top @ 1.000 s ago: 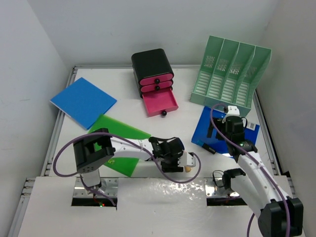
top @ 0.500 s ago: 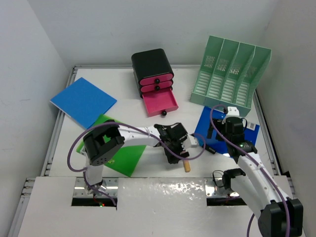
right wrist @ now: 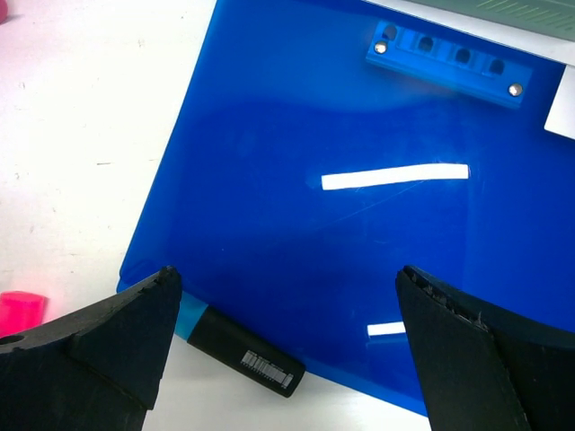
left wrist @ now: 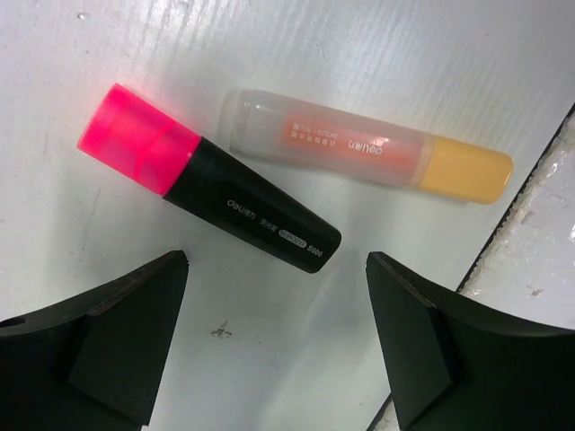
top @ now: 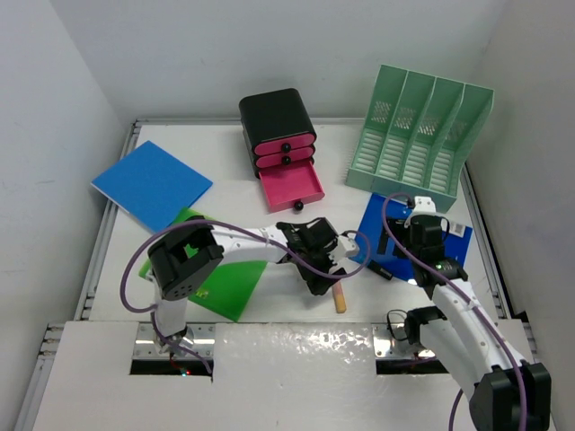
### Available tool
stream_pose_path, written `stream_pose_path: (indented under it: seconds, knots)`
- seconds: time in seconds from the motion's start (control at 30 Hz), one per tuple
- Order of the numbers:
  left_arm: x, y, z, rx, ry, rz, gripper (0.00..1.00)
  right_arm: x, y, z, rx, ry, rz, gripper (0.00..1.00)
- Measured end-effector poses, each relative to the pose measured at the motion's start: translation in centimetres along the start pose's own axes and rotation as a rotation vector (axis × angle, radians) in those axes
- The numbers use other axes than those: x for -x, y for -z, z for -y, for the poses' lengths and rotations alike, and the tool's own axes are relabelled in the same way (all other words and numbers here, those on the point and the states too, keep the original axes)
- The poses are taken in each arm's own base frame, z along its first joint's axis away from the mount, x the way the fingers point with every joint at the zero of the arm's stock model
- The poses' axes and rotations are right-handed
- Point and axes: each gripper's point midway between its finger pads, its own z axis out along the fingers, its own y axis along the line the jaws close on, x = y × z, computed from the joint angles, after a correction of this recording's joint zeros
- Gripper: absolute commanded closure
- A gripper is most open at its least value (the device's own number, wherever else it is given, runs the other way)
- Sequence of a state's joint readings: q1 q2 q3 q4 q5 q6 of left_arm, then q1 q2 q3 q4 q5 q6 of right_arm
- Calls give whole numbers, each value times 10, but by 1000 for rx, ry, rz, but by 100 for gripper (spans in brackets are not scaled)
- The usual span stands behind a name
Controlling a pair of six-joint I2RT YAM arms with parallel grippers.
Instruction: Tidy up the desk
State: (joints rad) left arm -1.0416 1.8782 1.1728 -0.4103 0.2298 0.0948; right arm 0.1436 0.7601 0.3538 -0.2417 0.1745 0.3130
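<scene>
The pink-capped highlighter's black body [left wrist: 219, 192] needs to be grabbed beside the cap by my left gripper.
The white desk [top: 225, 193] holds scattered stationery. My left gripper [top: 321, 278] is open and empty near the front middle. In the left wrist view [left wrist: 277, 262] a pink-capped black highlighter [left wrist: 207, 193] and an orange-capped clear highlighter [left wrist: 368, 148] lie side by side just beyond its fingertips. The orange one also shows in the top view [top: 340, 298]. My right gripper [top: 395, 247] is open and empty above the near-left corner of a dark blue folder [top: 409, 235]. In the right wrist view [right wrist: 286, 274] a black blue-capped marker [right wrist: 243, 355] lies at the folder's [right wrist: 359, 180] edge.
A black drawer unit [top: 277, 121] stands at the back, its bottom pink drawer [top: 292, 184] pulled open. A green file rack [top: 418, 135] stands at the back right. A light blue pad [top: 151, 184] and a green folder [top: 220, 269] lie on the left.
My left gripper has moved away from the front edge and turned. The orange highlighter now lies free on the desk beside it. The right arm has not moved.
</scene>
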Motion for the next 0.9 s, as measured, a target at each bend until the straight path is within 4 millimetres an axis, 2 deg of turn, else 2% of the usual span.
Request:
stream_pose_path:
  seconds: [0.2, 0.37, 0.47, 0.5, 0.67, 0.7, 0.77, 0.87, 0.9]
  knots:
    - [7, -5, -6, 25, 16, 16, 22, 0, 0, 0, -1, 4, 1, 1]
    - [22, -12, -8, 28, 17, 49, 23, 2, 1, 0, 1, 6, 9, 1]
    - [28, -16, -13, 49, 11, 70, 28, 2, 1, 0, 0, 7, 9, 1]
    - [30, -16, -15, 59, 7, 75, 34, 2, 1, 0, 0, 7, 9, 1]
    - [31, -18, -34, 153, -46, 84, 44, 2, 1, 1, 1, 13, 9, 1]
    - [30, -18, -39, 176, -61, 89, 52, 2, 1, 1, 1, 14, 9, 1]
    - [27, -17, -44, 202, -76, 98, 59, 2, 1, 1, 1, 15, 9, 1]
    - [22, -15, -44, 208, -93, 101, 74, 2, 1, 1, 1, 17, 10, 1]
    - [22, -15, -44, 204, -99, 102, 81, 2, 1, 1, 1, 16, 10, 1]
